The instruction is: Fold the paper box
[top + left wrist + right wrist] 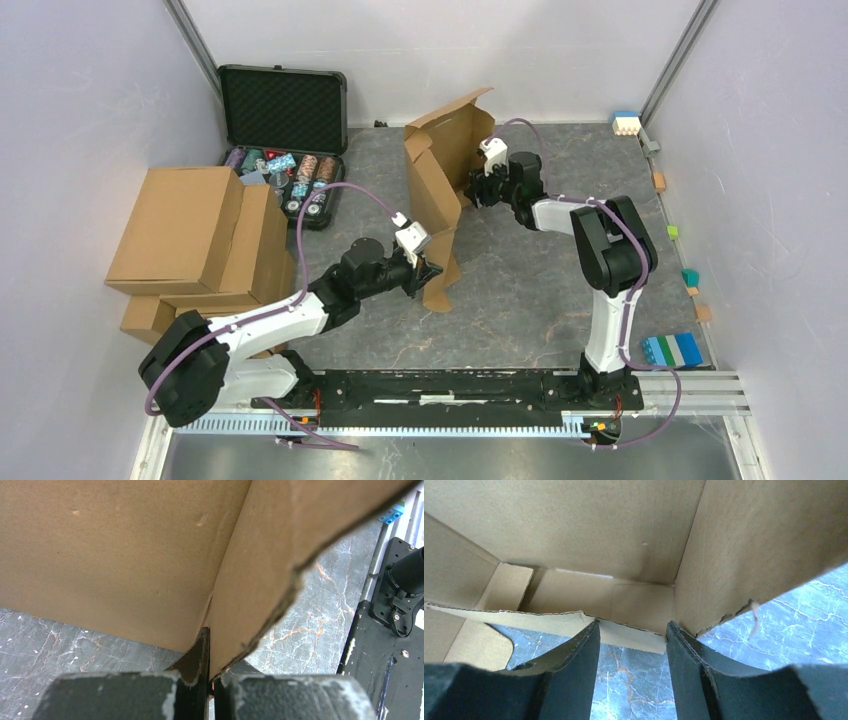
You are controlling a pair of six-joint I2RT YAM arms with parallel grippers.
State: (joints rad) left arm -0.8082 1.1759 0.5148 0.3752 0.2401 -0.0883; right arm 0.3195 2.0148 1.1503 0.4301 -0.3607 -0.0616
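The table just to the left of the box is bare in the top view, so I should swing my left gripper a little that way and then release the box's near flap.
The paper box [437,190] is a brown corrugated die-cut sheet standing on edge in the middle of the table, flaps partly raised. My left gripper [428,268] is shut on a near flap of it; in the left wrist view the flap [260,565] runs down between the closed fingers [200,655]. My right gripper [478,185] is open at the far part of the box. In the right wrist view its fingers [584,665] stand apart, tips at the lower edge of the box's inner panels [589,535], with a cardboard edge between them.
A pile of ready-made brown cartons [195,240] stands at the left. A black foam-lined case [283,110] with coloured chips lies open at the back left. Small coloured blocks [672,350] lie along the right wall. The grey marble table [520,300] shows below the box.
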